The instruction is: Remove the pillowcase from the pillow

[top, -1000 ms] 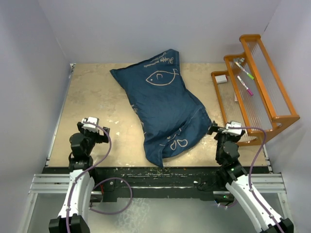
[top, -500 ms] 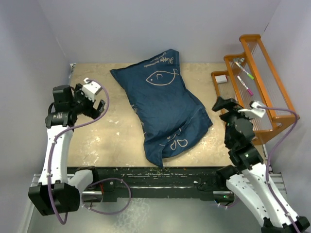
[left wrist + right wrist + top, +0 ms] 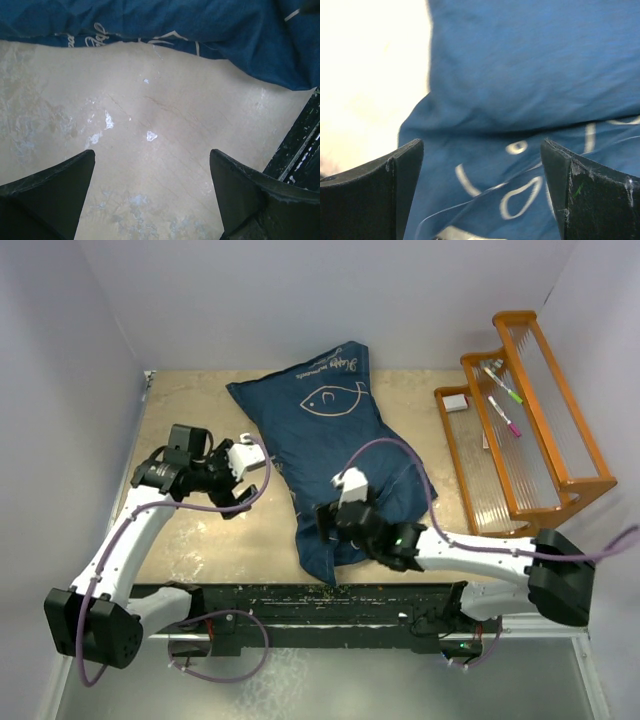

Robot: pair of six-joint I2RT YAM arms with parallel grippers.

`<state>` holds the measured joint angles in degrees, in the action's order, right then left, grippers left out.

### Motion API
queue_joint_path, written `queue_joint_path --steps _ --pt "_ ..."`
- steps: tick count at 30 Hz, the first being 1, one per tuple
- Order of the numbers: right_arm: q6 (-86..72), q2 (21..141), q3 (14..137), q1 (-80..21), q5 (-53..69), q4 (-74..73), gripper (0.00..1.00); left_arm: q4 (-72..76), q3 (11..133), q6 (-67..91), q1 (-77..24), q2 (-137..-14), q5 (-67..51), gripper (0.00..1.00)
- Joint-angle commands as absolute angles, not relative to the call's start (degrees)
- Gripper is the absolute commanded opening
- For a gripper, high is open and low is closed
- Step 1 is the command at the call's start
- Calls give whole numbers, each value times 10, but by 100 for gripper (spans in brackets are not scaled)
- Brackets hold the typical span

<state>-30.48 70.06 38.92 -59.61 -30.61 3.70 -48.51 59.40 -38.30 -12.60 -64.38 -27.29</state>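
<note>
The pillowcase's near hem corner lies below and back of my right gripper, so next I need to move my right gripper back toward the black front bar and down onto it.
The navy pillowcase with a white fish drawing lies diagonally across the middle of the table, plump and filled. The pillow is hidden inside it. My left gripper hovers open over bare tabletop just left of the pillowcase; in the left wrist view the gripper frames only table, with the pillowcase's edge beyond it. My right gripper reaches in from the right over the pillowcase's near end. It is open, with folded blue cloth and white drop drawings between its fingers, which are not closed on it.
An orange wooden rack stands at the right edge, holding markers and a small white block. The black front rail runs along the near table edge and shows at the right of the left wrist view. White walls enclose the table.
The left arm has swung from the table's left edge rightward to the pillowcase's side. The right arm has dropped and stretched left across the near end of the pillowcase. Both grippers stayed open.
</note>
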Motion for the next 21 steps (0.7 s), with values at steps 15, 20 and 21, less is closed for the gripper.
queue_joint_path --steps 15,20,21 --pt "-453 796 433 -721 -287 -103 74 -523 549 -481 -10 -568 -331 99" --pt "-480 762 419 -686 -292 -174 75 -541 552 -493 -10 -542 -336 99" --pt "-487 761 426 -686 -297 -205 78 -544 552 -497 -10 -539 -337 99"
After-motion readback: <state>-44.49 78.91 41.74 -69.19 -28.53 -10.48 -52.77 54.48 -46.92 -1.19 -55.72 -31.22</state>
